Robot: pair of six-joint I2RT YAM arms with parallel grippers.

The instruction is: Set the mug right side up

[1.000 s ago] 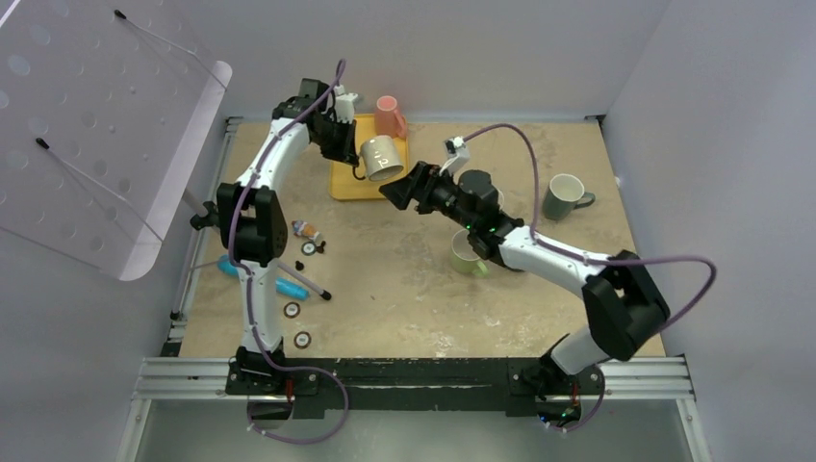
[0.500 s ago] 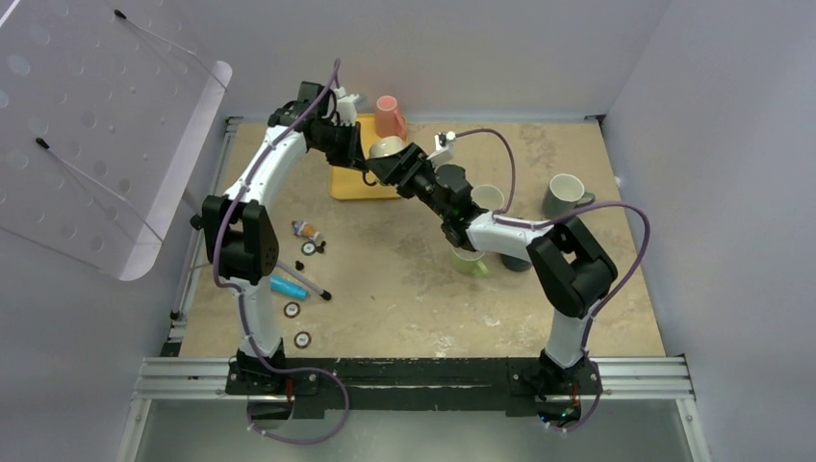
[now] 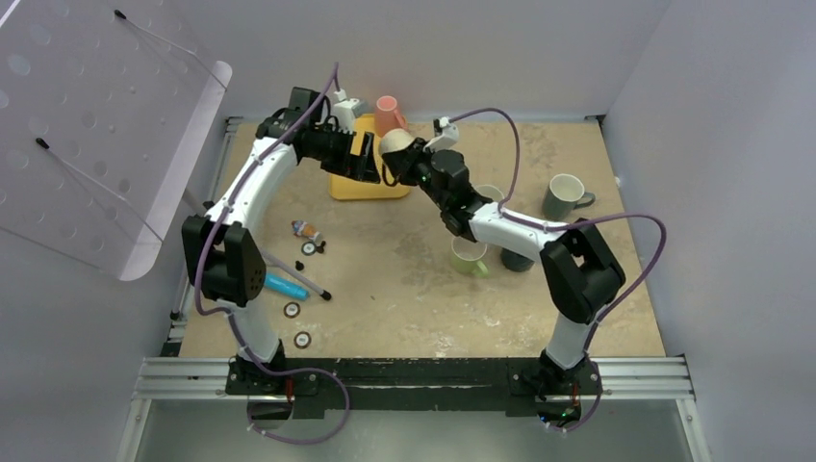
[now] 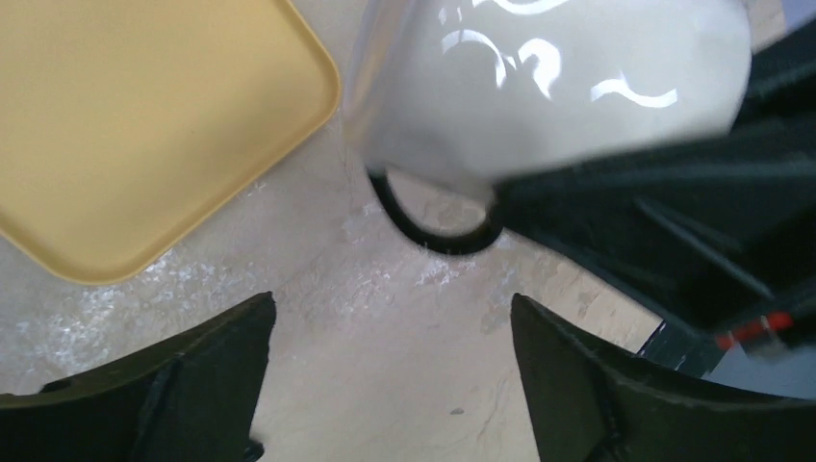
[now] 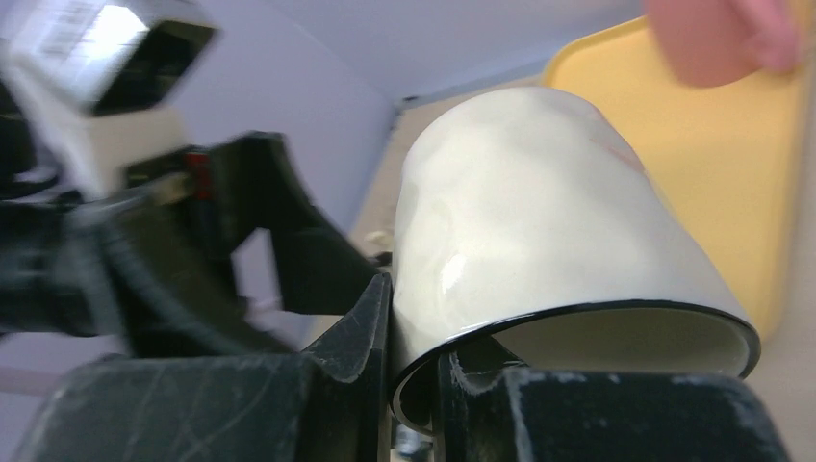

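My right gripper should tilt to point down, lower the mug back onto the bare tabletop by the tray's near corner (image 3: 421, 210) and then let go, because the mug's base points sideways.
A cream mug (image 3: 395, 144) with a black rim and black handle (image 4: 433, 226) hangs in the air over the right edge of the yellow tray (image 3: 346, 183). My right gripper (image 5: 414, 318) is shut on the mug's rim, one finger inside the mouth and one finger (image 5: 356, 337) outside the wall. The mug's (image 5: 539, 221) mouth faces that gripper and its base points away. My left gripper (image 4: 390, 327) stands open just left of the mug (image 4: 548, 87), with only the sandy table between its fingers. In the top view the left gripper (image 3: 370, 162) is close beside the right one (image 3: 404, 166).
A pink mug (image 3: 389, 114) stands upside down at the tray's back edge. A dark green mug (image 3: 563, 195), a light green mug (image 3: 469, 256) and two more mugs sit around the right arm. Small parts and a blue tube (image 3: 287, 286) lie at the left.
The right gripper reached in and shut on the mug's rim. The left gripper let go of the mug, opened wide and drew back a little to the left.
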